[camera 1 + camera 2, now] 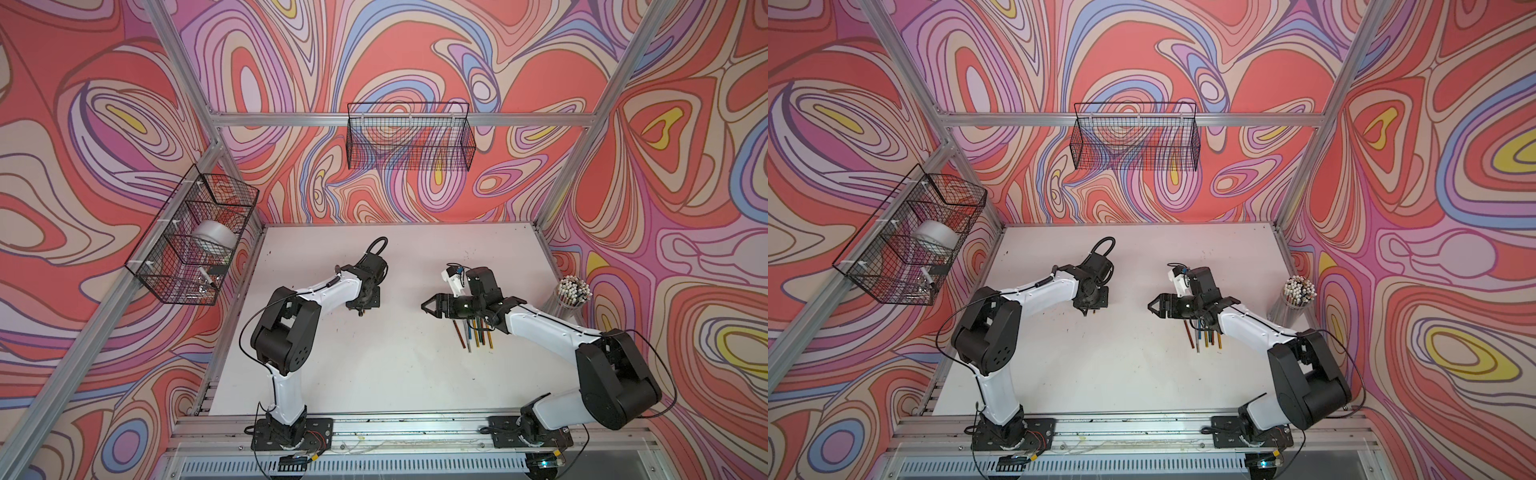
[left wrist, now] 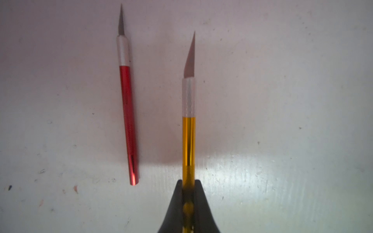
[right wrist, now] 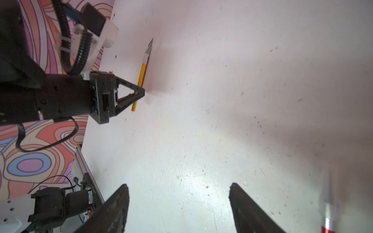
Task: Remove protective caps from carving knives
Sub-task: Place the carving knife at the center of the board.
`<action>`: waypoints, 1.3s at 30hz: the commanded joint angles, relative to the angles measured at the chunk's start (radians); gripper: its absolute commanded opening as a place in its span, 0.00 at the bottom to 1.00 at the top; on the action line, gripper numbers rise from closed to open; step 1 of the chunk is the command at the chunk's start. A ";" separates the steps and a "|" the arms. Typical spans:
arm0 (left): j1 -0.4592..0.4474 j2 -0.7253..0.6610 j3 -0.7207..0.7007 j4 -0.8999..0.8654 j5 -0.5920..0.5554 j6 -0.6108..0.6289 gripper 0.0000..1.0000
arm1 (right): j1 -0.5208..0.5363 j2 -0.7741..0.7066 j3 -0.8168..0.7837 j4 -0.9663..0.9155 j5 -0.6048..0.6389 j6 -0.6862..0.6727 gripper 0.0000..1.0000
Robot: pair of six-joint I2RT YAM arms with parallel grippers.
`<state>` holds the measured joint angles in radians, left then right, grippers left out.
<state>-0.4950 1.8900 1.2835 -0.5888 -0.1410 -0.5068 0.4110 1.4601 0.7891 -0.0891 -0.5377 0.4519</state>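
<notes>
My left gripper will lower slightly outward next and release the gold carving knife onto the bare tabletop beside the red one.
My left gripper (image 2: 188, 181) is shut on a gold carving knife (image 2: 189, 139), holding it low over the white table with its silver blade bare. Beside it a red carving knife (image 2: 128, 121) lies flat, also uncapped. The right wrist view shows that same grip (image 3: 141, 91) from the side. My right gripper (image 3: 178, 186) is open with nothing between its fingers; in both top views it (image 1: 428, 306) hovers mid-table. Several more carving knives (image 1: 473, 332) lie side by side under the right arm. A blurred whitish tube on a red handle (image 3: 330, 201) may be a protective cap.
A clear cup of white-tipped sticks (image 1: 573, 291) stands at the table's right edge. A wire basket (image 1: 409, 141) hangs on the back wall. Another wire basket (image 1: 195, 237) with a tape roll hangs at the left. The two grippers are a short way apart.
</notes>
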 commanded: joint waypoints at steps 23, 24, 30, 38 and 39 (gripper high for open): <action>0.065 0.110 0.075 -0.025 -0.034 0.048 0.06 | 0.052 -0.024 0.000 0.011 0.050 0.025 0.96; 0.065 0.112 0.075 -0.026 -0.034 0.050 0.06 | 0.052 -0.023 -0.001 0.011 0.050 0.025 0.96; 0.067 0.112 0.064 -0.022 -0.039 0.050 0.08 | 0.054 -0.020 0.004 0.002 0.061 0.023 0.96; 0.067 0.113 0.052 -0.021 -0.039 0.047 0.14 | 0.054 -0.014 0.012 -0.011 0.067 0.016 0.96; 0.067 0.112 0.048 -0.020 -0.042 0.047 0.15 | 0.054 -0.011 0.012 -0.012 0.066 0.014 0.96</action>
<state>-0.4366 1.9842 1.3403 -0.5869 -0.1623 -0.4667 0.4595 1.4601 0.7887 -0.0837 -0.4858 0.4793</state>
